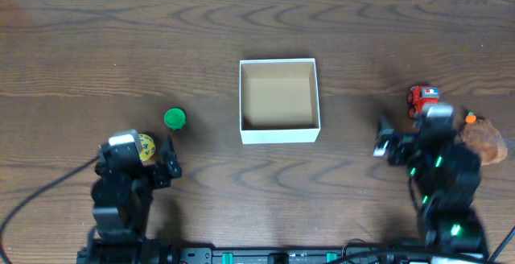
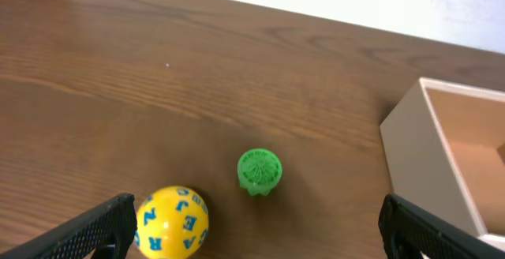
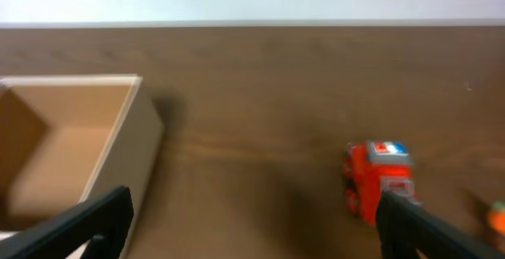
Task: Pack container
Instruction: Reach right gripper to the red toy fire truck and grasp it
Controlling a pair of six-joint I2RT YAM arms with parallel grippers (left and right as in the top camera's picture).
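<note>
The robot's right gripper reaches outward next, toward the right in the wrist view, and will go down around the red toy car (image 1: 422, 97) (image 3: 376, 180), which lies lower, beyond one open finger.
The container (image 1: 279, 134) is a square white-walled box with a tan inside, empty, at the table's middle; it also shows in the left wrist view (image 2: 416, 156) and the right wrist view (image 3: 139, 144). A green ridged toy (image 1: 175, 118) (image 2: 259, 170) and a yellow ball with blue letters (image 1: 146, 146) (image 2: 172, 222) lie left of it. My left gripper (image 1: 153, 167) (image 2: 256, 231) is open and empty, the ball by its left finger. A red toy car (image 1: 422, 97) (image 3: 376, 180) lies right. My right gripper (image 1: 402, 145) (image 3: 252, 223) is open and empty, the car by its right finger.
A brown furry toy with an orange bit (image 1: 484, 138) lies at the far right, next to my right arm; the orange bit shows at the right wrist view's edge (image 3: 497, 215). The table's far edge runs along the top.
</note>
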